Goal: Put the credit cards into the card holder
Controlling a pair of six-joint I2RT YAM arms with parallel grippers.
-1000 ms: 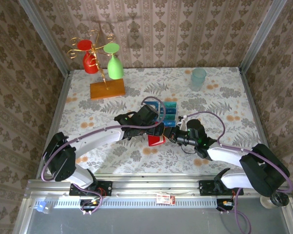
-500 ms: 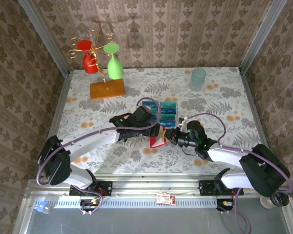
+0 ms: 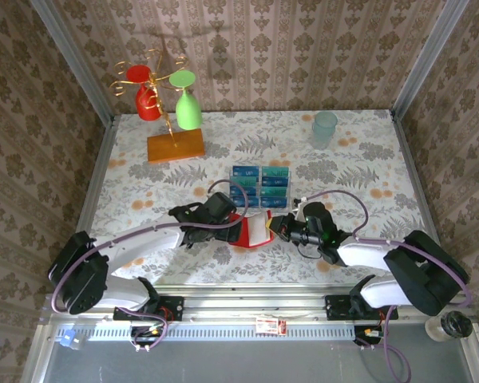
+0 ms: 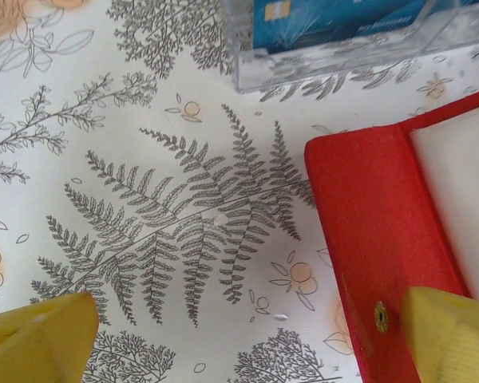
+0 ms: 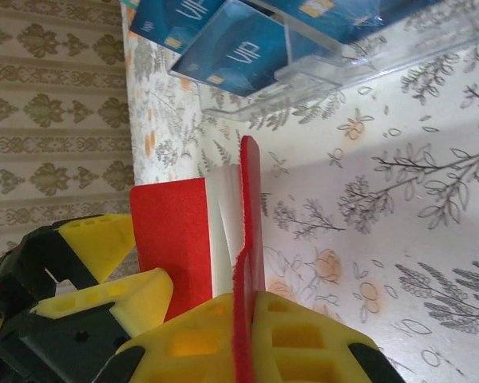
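The holder's white inside isn't spread flat yet. My right gripper needs to lower the upright red flap toward the table first, and then open its fingers to let go of it.
The red card holder (image 3: 241,237) lies spread open on the floral table, its white inside facing up. My right gripper (image 3: 278,230) is shut on the holder's right flap (image 5: 251,183), which it holds upright on edge. My left gripper (image 4: 247,339) is open just left of the holder, and its right fingertip (image 4: 451,335) is over the red left flap (image 4: 375,231). Blue and teal credit cards (image 3: 259,185) stand in a clear tiered rack just beyond the holder. Those blue cards (image 5: 239,56) also appear in the right wrist view, and one card (image 4: 335,16) sits at the top of the left wrist view.
The clear acrylic rack (image 4: 335,56) stands close behind the holder. A wooden stand (image 3: 176,146) with red and green cups is at the back left. A pale blue cup (image 3: 325,128) is at the back right. Patterned walls enclose the table.
My left arm has drawn back toward the near left, its right fingertip still over the holder's left flap. The holder now lies spread open with its white inside showing. The right gripper has kept its grip.
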